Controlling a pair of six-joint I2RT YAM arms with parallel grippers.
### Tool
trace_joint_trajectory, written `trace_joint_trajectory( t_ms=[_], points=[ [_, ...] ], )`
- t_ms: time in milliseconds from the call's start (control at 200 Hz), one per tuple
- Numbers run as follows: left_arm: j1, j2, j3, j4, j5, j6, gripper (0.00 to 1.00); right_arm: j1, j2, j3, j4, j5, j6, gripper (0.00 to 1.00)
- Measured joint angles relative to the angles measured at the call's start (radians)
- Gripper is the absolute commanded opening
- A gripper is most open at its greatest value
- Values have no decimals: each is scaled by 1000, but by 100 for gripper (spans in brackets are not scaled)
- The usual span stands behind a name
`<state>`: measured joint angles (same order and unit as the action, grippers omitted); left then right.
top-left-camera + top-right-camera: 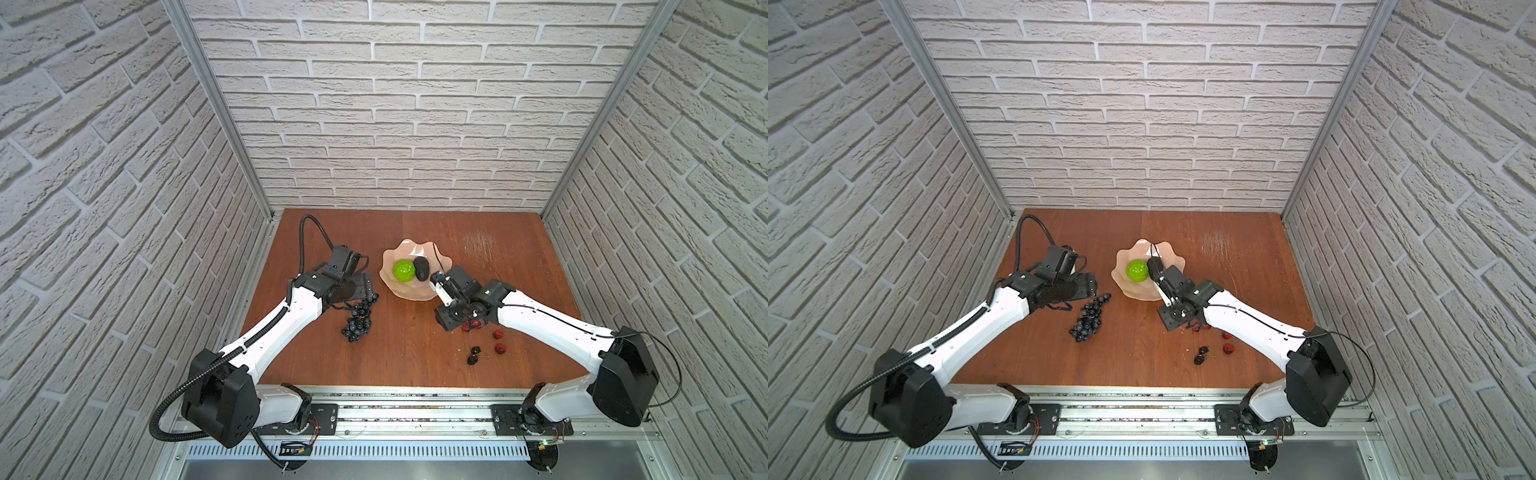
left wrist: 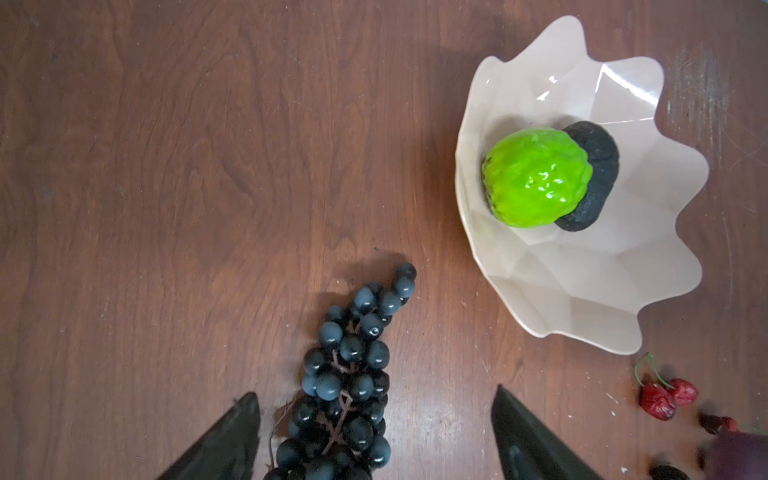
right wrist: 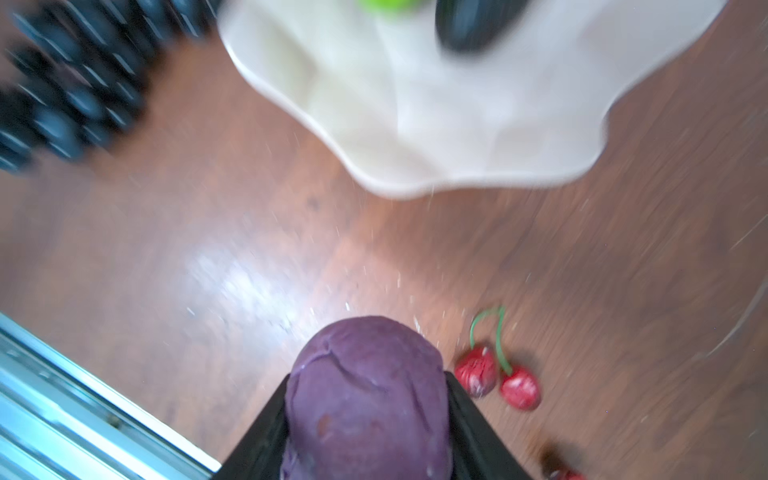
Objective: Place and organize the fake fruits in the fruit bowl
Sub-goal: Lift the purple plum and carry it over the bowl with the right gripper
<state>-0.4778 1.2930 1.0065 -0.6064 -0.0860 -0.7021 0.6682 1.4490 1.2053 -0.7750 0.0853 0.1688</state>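
The purple fruit (image 3: 370, 399) goes outward over the bowl's near rim next, then down beside the avocado's near end for my right gripper's release, since the bowl is bare there.
The pale pink fruit bowl (image 1: 390, 266) (image 2: 582, 299) stands mid-table and holds the lime-green ball (image 1: 404, 271) (image 2: 536, 178) with the black avocado (image 1: 422, 268) leaning against it. The dark grape bunch (image 1: 358, 319) (image 2: 349, 374) lies on the table to its left. My left gripper (image 2: 374, 399) hovers open over the bunch's near end, a finger on each side, apart from the grapes. My right gripper (image 3: 368, 376) is shut on the small bumpy purple fruit (image 3: 370, 399), just in front of the bowl's near rim (image 3: 415, 187). The top views hide this fruit.
A red stemmed pair (image 3: 496, 380) (image 1: 471, 326) lies right beside my right gripper (image 1: 449, 320). Two red strawberries (image 1: 498, 340) and dark stemmed cherries (image 1: 473, 355) lie on the table towards the front right. Brick walls close in three sides.
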Motion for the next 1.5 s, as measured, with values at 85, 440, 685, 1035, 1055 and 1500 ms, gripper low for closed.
trace_joint_trajectory(
  t_ms=[85, 440, 685, 1035, 1055, 1500],
  points=[
    [0, -2, -5, -1, 0, 1, 87, -23, 51, 125, -11, 8, -33, 42],
    [15, -74, -35, -23, -10, 6, 87, -121, 348, 334, 13, 82, -149, 43],
    [30, -76, -18, -63, -13, 29, 86, -174, 463, 387, 29, 97, -182, 43],
    [32, -77, 4, -98, -22, 36, 86, -190, 554, 399, 65, 76, -188, 44],
    [33, -77, 5, -100, -22, 36, 86, -191, 560, 400, 67, 75, -189, 44],
    [33, -78, 8, -127, -22, 35, 86, -208, 645, 451, 77, 77, -203, 51]
  ],
)
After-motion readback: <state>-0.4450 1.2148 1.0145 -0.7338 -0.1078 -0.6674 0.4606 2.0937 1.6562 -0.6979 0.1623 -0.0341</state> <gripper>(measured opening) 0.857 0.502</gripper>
